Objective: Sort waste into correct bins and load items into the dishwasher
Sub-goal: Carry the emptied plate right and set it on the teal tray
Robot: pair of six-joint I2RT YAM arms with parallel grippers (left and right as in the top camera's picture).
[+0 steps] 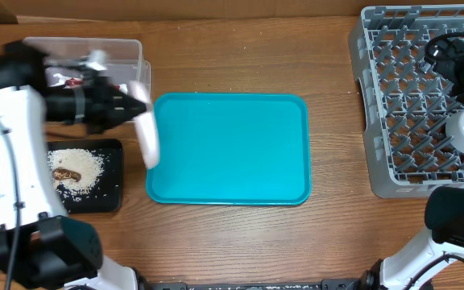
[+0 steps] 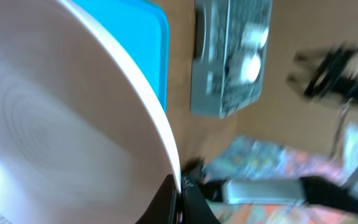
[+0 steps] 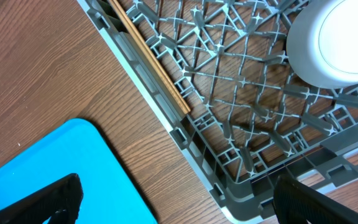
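The teal tray's bare middle (image 1: 218, 149) is below my left gripper and to its right in the overhead view. My left gripper should swing over there, lower the plate (image 1: 146, 129) flat and let it go.
My left gripper (image 1: 133, 105) is shut on the rim of a white flat plate (image 1: 146, 129), held on edge over the teal tray's left edge, beside the clear tub (image 1: 132, 50). In the left wrist view the plate (image 2: 61, 124) fills the left side, with the fingers (image 2: 180, 200) clamped on its rim. The tub holds white napkins and a red wrapper (image 1: 72, 80). The black tray (image 1: 113, 193) holds rice (image 1: 83, 165) and a brown lump (image 1: 67, 174). My right gripper (image 3: 179, 205) is open and empty above the grey rack's (image 3: 166, 118) edge. Chopsticks (image 3: 149, 59) and a white bowl (image 3: 334, 43) lie in the rack (image 1: 377, 121).
The teal serving tray (image 1: 228, 149) lies mid-table between the bins and the rack; its corner shows in the right wrist view (image 3: 55, 168). The right arm (image 1: 455, 55) hangs over the rack. Bare wood table lies along the front.
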